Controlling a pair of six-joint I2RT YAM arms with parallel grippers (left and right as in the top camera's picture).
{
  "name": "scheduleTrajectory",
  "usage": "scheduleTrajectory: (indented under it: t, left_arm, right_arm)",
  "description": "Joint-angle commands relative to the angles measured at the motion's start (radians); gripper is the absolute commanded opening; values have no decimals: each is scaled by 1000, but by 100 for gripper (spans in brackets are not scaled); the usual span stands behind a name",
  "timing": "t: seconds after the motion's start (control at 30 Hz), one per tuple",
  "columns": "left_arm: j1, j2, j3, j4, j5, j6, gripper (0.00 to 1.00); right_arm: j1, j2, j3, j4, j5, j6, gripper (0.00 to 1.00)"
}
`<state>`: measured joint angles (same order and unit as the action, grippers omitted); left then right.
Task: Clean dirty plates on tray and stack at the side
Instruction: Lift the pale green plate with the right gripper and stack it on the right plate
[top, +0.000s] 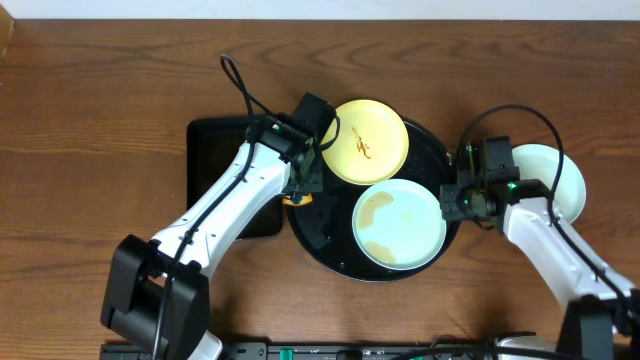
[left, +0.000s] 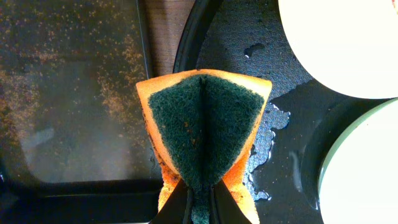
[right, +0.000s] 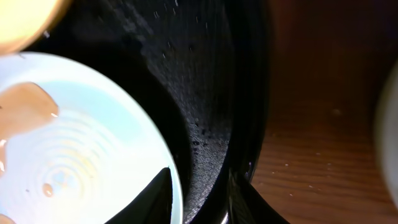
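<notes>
My right gripper lowers and shifts off the tray's edge toward the mint-white plate (top: 398, 222) next, fingers astride its near rim, since brown smears still mark it.
The round black tray (top: 437, 150) holds a pale yellow plate (top: 365, 140) with a thin brown smear and a mint-white plate (top: 398, 222) with wide brown smears. Another pale plate (top: 552, 178) lies on the table to the right, off the tray. My left gripper (top: 300, 193) hangs over the tray's left rim (left: 186, 50), shut on a folded orange sponge (left: 205, 130) with its green scouring face up. My right gripper (top: 455, 200) is at the tray's right rim (right: 245, 93) with its jaws apart. One finger (right: 158, 199) lies over the mint plate (right: 74, 143), the other (right: 255, 205) outside the rim.
A smaller black rectangular tray (top: 215, 150) sits left of the round one, partly under my left arm. Water beads and puddles lie on the round tray's floor (left: 280, 106). Bare wooden table (top: 100, 120) surrounds everything.
</notes>
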<state>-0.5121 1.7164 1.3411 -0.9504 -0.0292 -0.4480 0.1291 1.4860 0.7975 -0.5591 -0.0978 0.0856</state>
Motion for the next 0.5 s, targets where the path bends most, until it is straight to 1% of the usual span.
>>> scheduleTrajectory:
  t: [0.0, 0.07, 0.17, 0.2, 0.33, 0.47]
  left_arm:
    - [2, -18, 0, -2, -5, -1, 8]
    - [2, -18, 0, 2, -5, -1, 8]
    - [2, -18, 0, 6, -5, -1, 8]
    - [2, -18, 0, 6, -5, -1, 8]
    - [2, -18, 0, 6, -5, -1, 8]
    - [2, -18, 0, 6, -5, -1, 8]
  right_arm:
    - [-18, 63, 10, 6, -165, -76, 26]
    - [-18, 101, 10, 11, -220, -99, 27]
    - [-17, 154, 10, 19, -225, -98, 26]
    - [-18, 170, 10, 22, -224, -98, 24]
    - [-18, 216, 10, 26, -221, -98, 2]
    - [-18, 211, 11, 26, -214, -98, 1]
